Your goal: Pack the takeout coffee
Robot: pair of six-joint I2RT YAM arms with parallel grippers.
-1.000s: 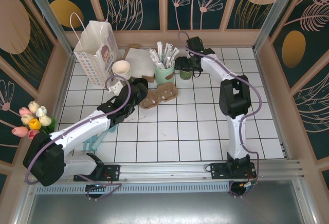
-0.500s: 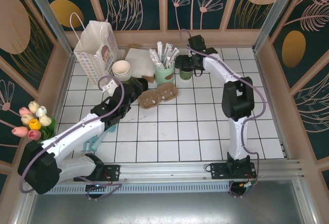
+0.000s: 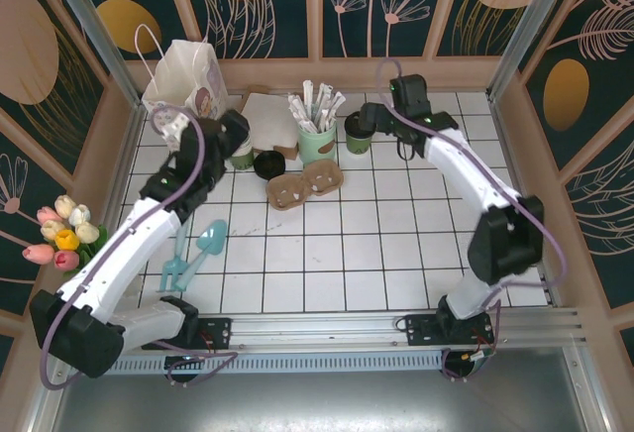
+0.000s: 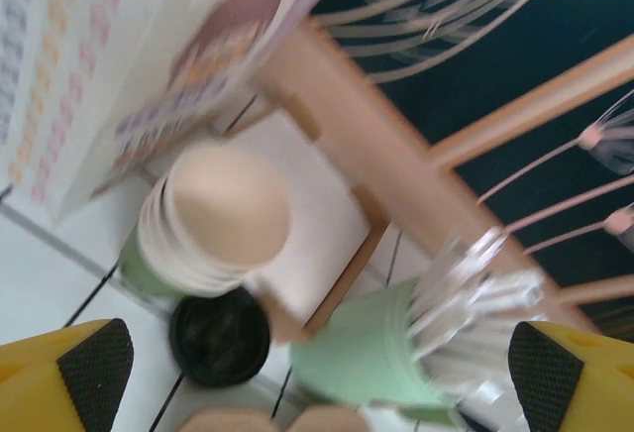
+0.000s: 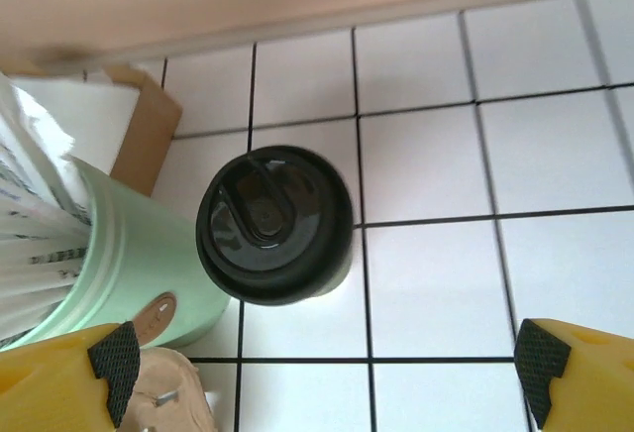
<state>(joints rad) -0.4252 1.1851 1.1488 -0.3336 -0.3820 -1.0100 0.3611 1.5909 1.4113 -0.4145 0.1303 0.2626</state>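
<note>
Next, the left gripper moves away from the stack of lidless cups to the top edge of the white paper bag (image 3: 170,55) beside it.
The takeout coffee (image 3: 358,133), a dark green cup with a black lid (image 5: 272,224), stands upright on the white tiles beside the pale green cup of wrapped sticks (image 3: 317,141). My right gripper (image 3: 376,120) hovers just right of it, open; in the right wrist view the gripper (image 5: 327,378) has only bare tile between its pads, and the coffee lies just beyond the fingertips. My left gripper (image 3: 236,137) is open over the stack of lidless cups (image 4: 223,214) next to the paper bag (image 3: 188,80). The left wrist view, except for the gripper (image 4: 317,387) in it, is blurred.
A loose black lid (image 3: 268,165) lies on the tiles in front of the cup stack. A brown cardboard carrier (image 3: 304,186) sits mid-table. A white napkin box (image 3: 272,117) is at the back. Teal utensils (image 3: 193,254) and tulips (image 3: 61,234) lie at the left.
My left arm swung away from the carrier, back and left to the cup stack by the bag. My right gripper drew back to the right, off the coffee, which stays standing.
</note>
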